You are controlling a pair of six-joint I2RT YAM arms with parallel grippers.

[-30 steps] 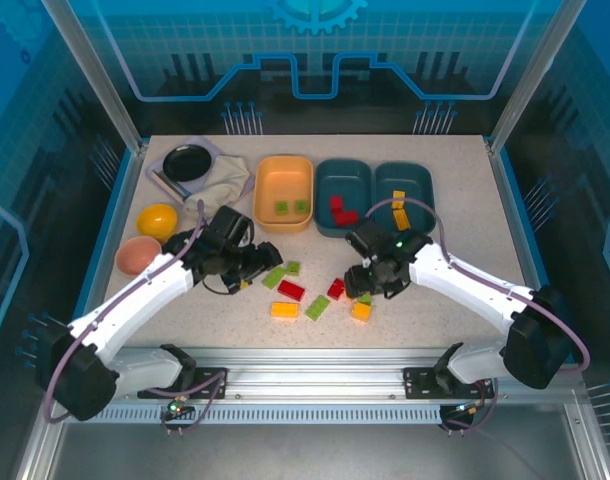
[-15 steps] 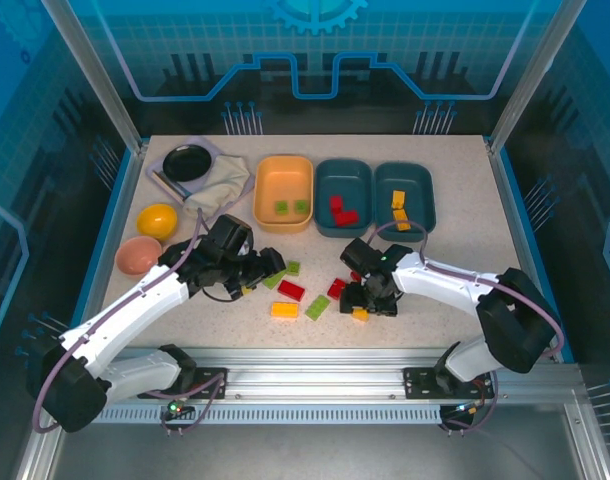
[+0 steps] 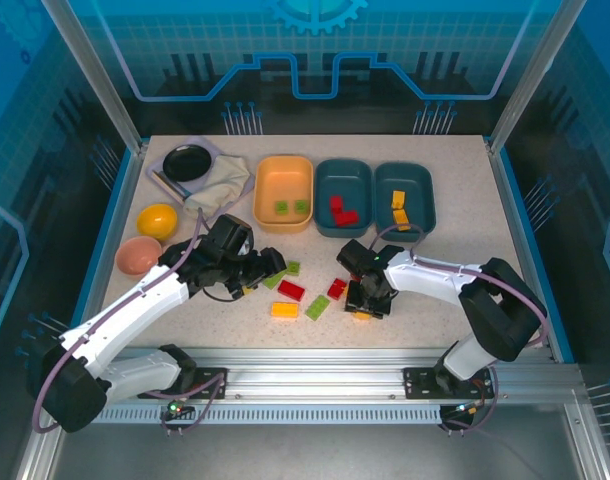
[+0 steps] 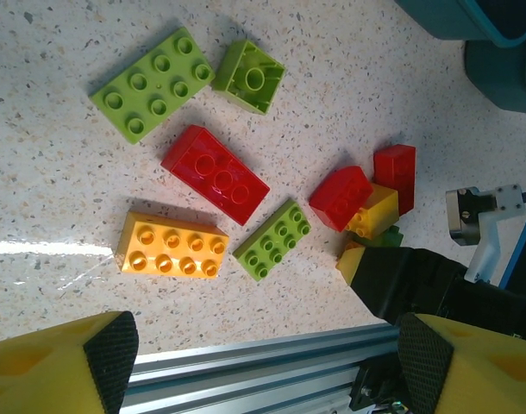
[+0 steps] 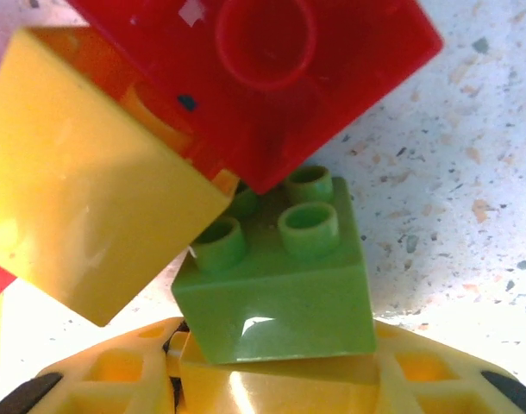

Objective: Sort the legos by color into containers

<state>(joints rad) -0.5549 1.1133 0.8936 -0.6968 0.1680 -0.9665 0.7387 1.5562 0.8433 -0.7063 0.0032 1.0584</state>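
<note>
My right gripper raises this yellow brick (image 5: 272, 384) next, carries it outward and releases it inside the teal tray holding yellow bricks, with its color.
Loose legos lie mid-table: a green brick (image 4: 151, 84), an overturned green one (image 4: 248, 76), a red brick (image 4: 216, 174), a yellow-orange brick (image 4: 173, 245) and another green one (image 4: 272, 240). My left gripper (image 3: 262, 265) hangs open above them, nothing between its fingers. My right gripper (image 3: 365, 302) is down in a cluster of red (image 5: 263, 78), yellow (image 5: 82, 190) and green (image 5: 280, 293) bricks. Its jaws are closed on a small yellow brick (image 5: 272, 384), with the green one pressed against it. The yellow-orange tray (image 3: 283, 170) holds two green bricks, the middle teal tray (image 3: 343, 222) red ones, the right teal tray (image 3: 417, 185) yellow ones.
A yellow bowl (image 3: 157, 219) and a pink bowl (image 3: 137, 255) stand at the left edge. A black dish (image 3: 187, 161) and a crumpled cloth (image 3: 221, 182) lie at the back left. The aluminium rail (image 4: 246, 366) runs along the near edge, just below the bricks.
My right gripper has moved left and down into the brick cluster and closed on the small yellow brick. My left arm has shifted slightly right, still open.
</note>
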